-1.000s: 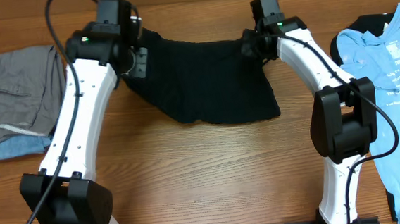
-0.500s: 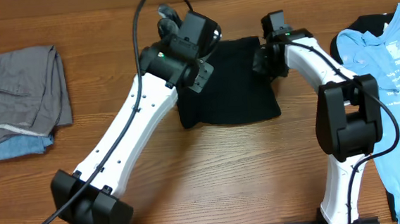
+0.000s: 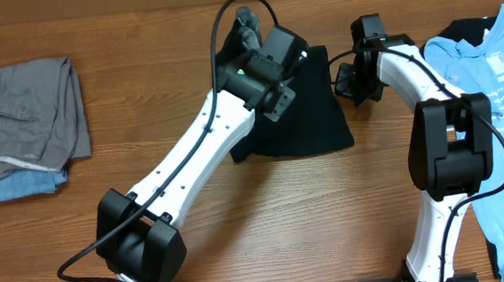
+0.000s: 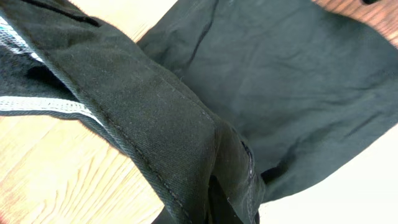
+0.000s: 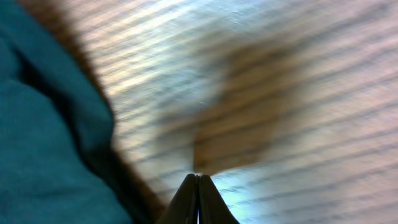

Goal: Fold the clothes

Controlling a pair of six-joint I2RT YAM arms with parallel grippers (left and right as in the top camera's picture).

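Observation:
The fold needs to be released, so my left gripper will first move toward my right gripper, then down onto the black shorts point(image 3: 310, 100) point(image 4: 291, 78).
The black shorts point(image 3: 312, 110) lie doubled over at the table's back middle. My left gripper point(image 3: 249, 30) is shut on their edge and holds it up over the pile. In the left wrist view the black cloth point(image 4: 186, 124) with its pale grey waistband point(image 4: 37, 106) drapes over the jaws point(image 4: 227, 202), hiding the fingertips. My right gripper point(image 3: 349, 81) is just right of the shorts. In the right wrist view its fingers point(image 5: 198, 182) are shut and empty above bare wood.
A light blue printed T-shirt point(image 3: 498, 97) lies at the right edge. A grey garment point(image 3: 23, 112) lies on a blue piece point(image 3: 19, 186) at the far left.
My left arm swung right across the table, carrying the shorts' left side over onto the right half. My right gripper came off the shorts' right edge and shifted right.

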